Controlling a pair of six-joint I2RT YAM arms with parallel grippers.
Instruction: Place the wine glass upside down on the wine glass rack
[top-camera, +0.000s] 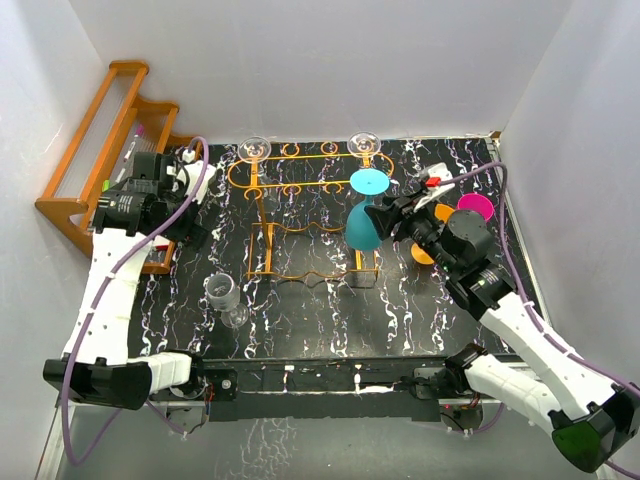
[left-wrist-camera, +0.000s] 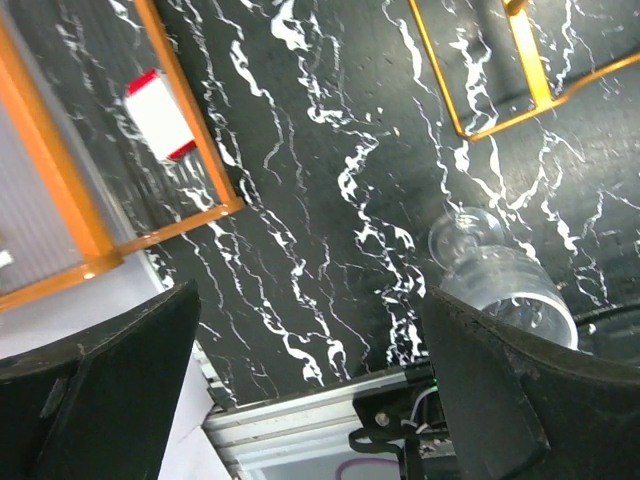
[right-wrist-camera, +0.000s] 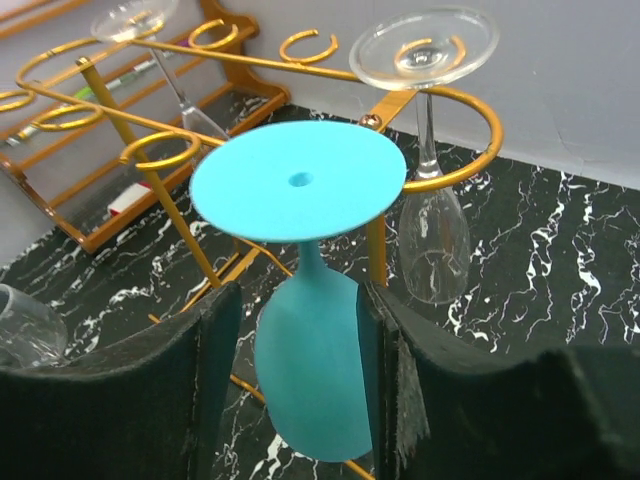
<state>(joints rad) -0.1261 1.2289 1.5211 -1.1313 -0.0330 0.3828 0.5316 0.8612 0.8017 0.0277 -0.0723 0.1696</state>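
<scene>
The clear glass's opening faces my left gripper's fingers, so my left gripper will next come down and back astride the clear glass's rim (top-camera: 213, 283) (left-wrist-camera: 492, 306).
The orange-gold wire wine glass rack (top-camera: 300, 188) stands mid-table; it also shows in the right wrist view (right-wrist-camera: 165, 150). Two clear glasses (top-camera: 363, 143) (top-camera: 254, 148) hang upside down from its back rail. My right gripper (top-camera: 388, 215) (right-wrist-camera: 300, 340) is open around the bowl of a teal wine glass (top-camera: 364, 222) (right-wrist-camera: 310, 370). The teal glass hangs upside down from the rack's right end, foot (right-wrist-camera: 298, 180) level with the loops, beside a hanging clear glass (right-wrist-camera: 432, 240). My left gripper (top-camera: 183, 222) (left-wrist-camera: 310, 380) is open and empty over the table's left side.
A clear glass (top-camera: 225, 295) (left-wrist-camera: 500, 285) stands upright on the black marbled table (top-camera: 300, 320), front left. A brown wooden rack (top-camera: 100, 140) stands at the far left. Pink (top-camera: 474, 207) and orange (top-camera: 425, 250) glasses stand behind my right wrist. White walls enclose the table.
</scene>
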